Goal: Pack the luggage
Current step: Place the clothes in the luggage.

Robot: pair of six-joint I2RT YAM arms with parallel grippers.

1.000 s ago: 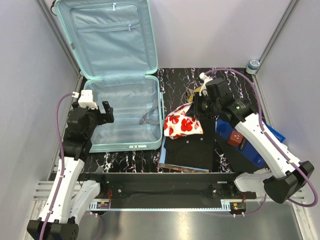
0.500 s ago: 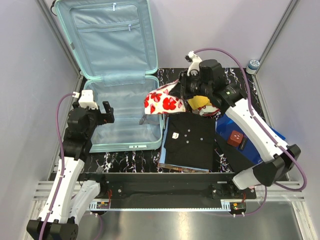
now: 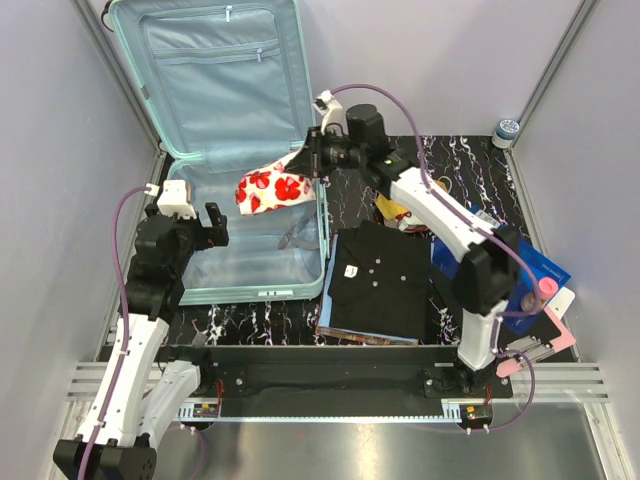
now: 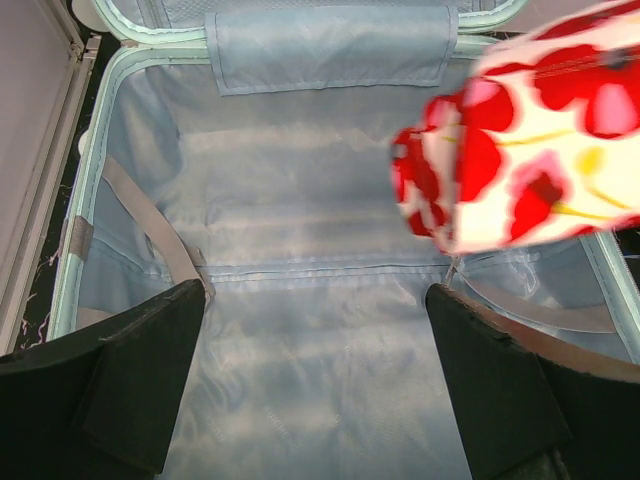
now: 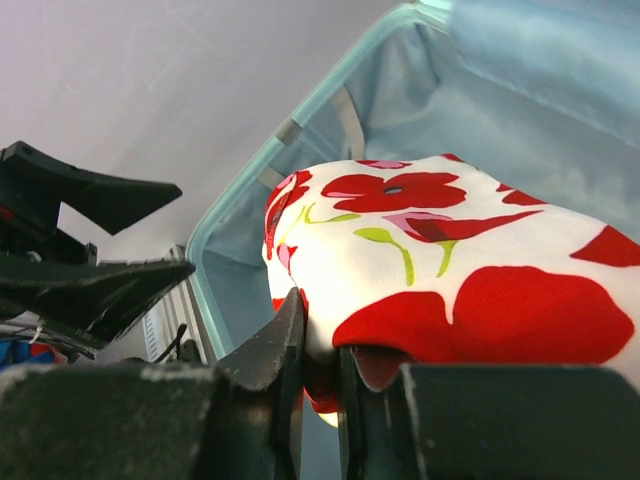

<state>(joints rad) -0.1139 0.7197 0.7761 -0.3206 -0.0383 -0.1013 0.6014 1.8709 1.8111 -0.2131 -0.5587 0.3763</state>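
Note:
Next I should lower my right gripper, tilting it downward, and release the flowered cloth onto the far half of the luggage's lining [image 3: 270,219], since that lining still lies bare.
The mint-green luggage [image 3: 250,160] lies open at the back left, lid upright, its pale teal lining [image 4: 320,300] bare. My right gripper [image 3: 312,160] is shut on a white cloth with red flowers [image 3: 270,188] and holds it in the air over the luggage's right rim. The cloth fills the right wrist view [image 5: 450,270], pinched between the fingers [image 5: 290,350], and shows at the upper right of the left wrist view [image 4: 520,160]. My left gripper [image 3: 212,225] is open and empty, just above the luggage's left side.
A folded black shirt [image 3: 380,275] lies on a flat book right of the luggage. A yellow item [image 3: 392,208], a blue box [image 3: 530,275] and a pink item [image 3: 545,335] lie at the right. A small jar [image 3: 507,130] stands at the back right corner.
My right arm has lifted the flowered cloth off the black shirt and swung it left, from mid-table to over the luggage. The left arm has not moved.

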